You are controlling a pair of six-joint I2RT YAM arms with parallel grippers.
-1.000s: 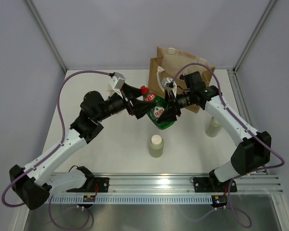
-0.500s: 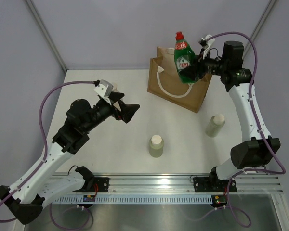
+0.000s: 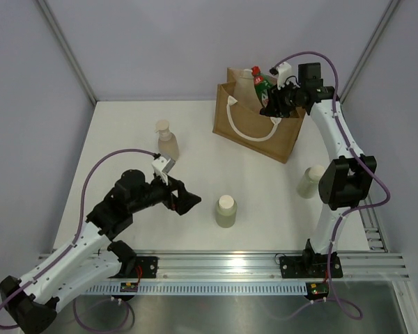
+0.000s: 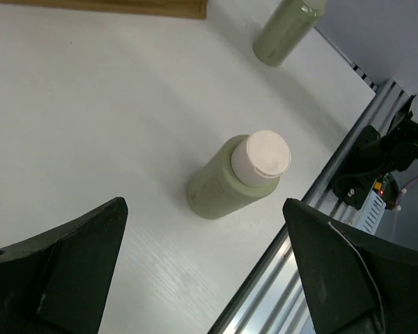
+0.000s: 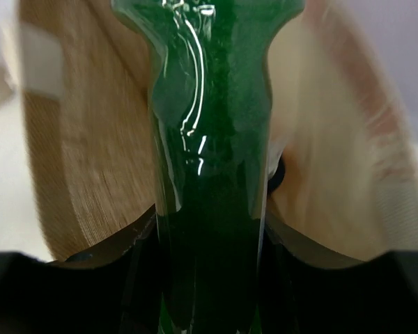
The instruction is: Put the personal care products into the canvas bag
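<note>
The green red-capped bottle already hangs between the bag's sides, so the robot's right gripper next needs to go down a little into the canvas bag's open top [image 3: 248, 99] [image 5: 284, 129] and release it.
The tan canvas bag [image 3: 247, 124] with white rope handles stands at the back of the table. My right gripper [image 3: 273, 102] is over its open top, shut on the green red-capped bottle [image 3: 260, 83], which tilts into the bag. In the right wrist view the green bottle [image 5: 209, 132] fills the gap between my fingers [image 5: 118, 278], with the bag's woven wall [image 5: 76, 146] behind. My left gripper [image 3: 184, 202] hangs open and holds nothing, just left of a pale olive cream-capped bottle [image 3: 226, 211], which lies ahead of the spread fingers [image 4: 76, 257] as bottle [image 4: 238, 177].
A second olive bottle [image 3: 310, 181] stands to the right beside the right arm, also in the left wrist view [image 4: 287, 29]. A beige pump bottle [image 3: 167, 139] stands left of the bag. The aluminium rail [image 3: 265, 266] runs along the near edge.
The left gripper was already wide open and drew back from the green bottle toward the near left. The right arm carried the bottle up and over, then down into the bag's mouth.
</note>
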